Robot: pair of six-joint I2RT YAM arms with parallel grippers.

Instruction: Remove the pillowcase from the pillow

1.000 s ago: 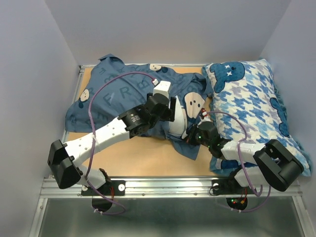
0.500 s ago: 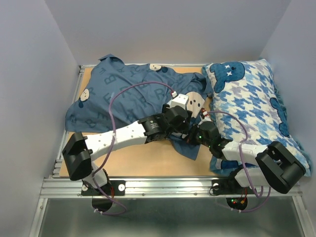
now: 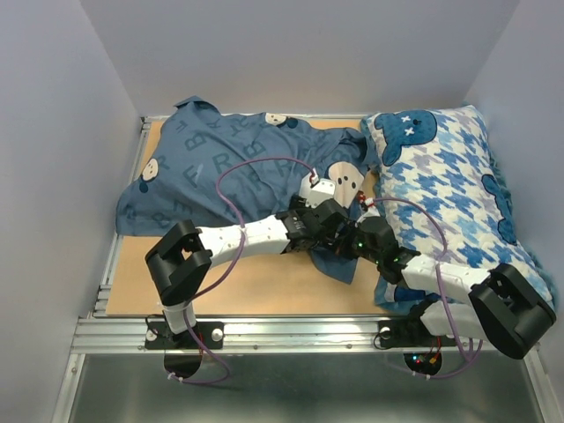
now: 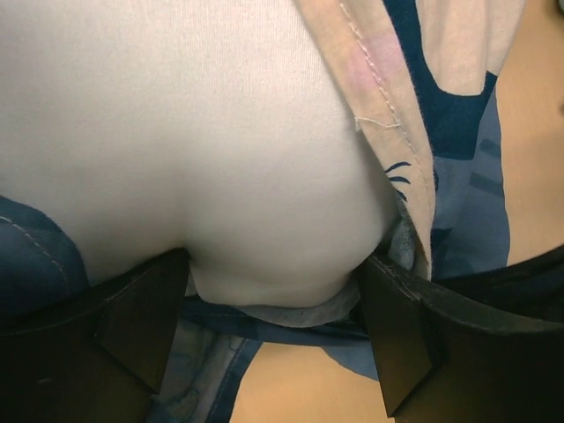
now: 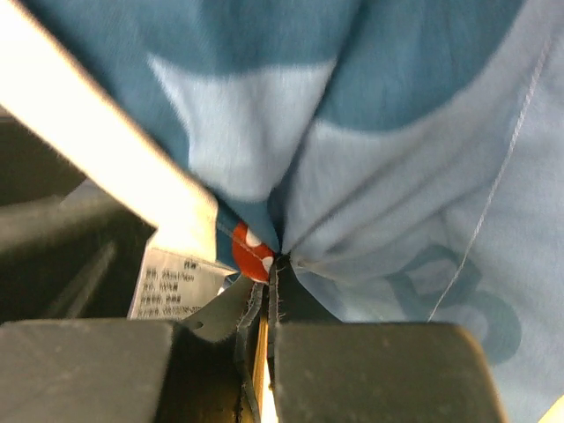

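The pillow's corner already bulges bare, so my right gripper will next pull the held blue edge of the pillowcase outward toward the cream bear face (image 3: pixel 345 181) and let go of it.
The slate-blue pillowcase (image 3: pixel 220 167) lies spread over the back left of the table. In the left wrist view its turned-back hem (image 4: pixel 388 132) lies over the plain white pillow (image 4: pixel 203 150). My left gripper (image 3: pixel 328 220) holds a bulging corner of the pillow between its fingers (image 4: pixel 132 335), which press it from both sides; it also shows in the left wrist view (image 4: pixel 273 326). My right gripper (image 3: pixel 357 240) is close beside it. In the right wrist view it (image 5: pixel 264 352) is shut on a bunched fold of pillowcase fabric (image 5: pixel 370 176), next to a white care label (image 5: pixel 172 282) and a printed red patch with white dots (image 5: pixel 251 251).
A blue-and-white houndstooth pillow (image 3: pixel 449 176) with cartoon figures fills the right side. The wooden tabletop (image 3: pixel 256 282) shows in front of the arms. Grey walls close in the sides and back. A metal rail (image 3: pixel 291 333) runs along the near edge.
My left arm has swung right and down from over the pillowcase to the pillow's corner, next to the right gripper. It now covers the white patch seen earlier. The right arm has barely moved.
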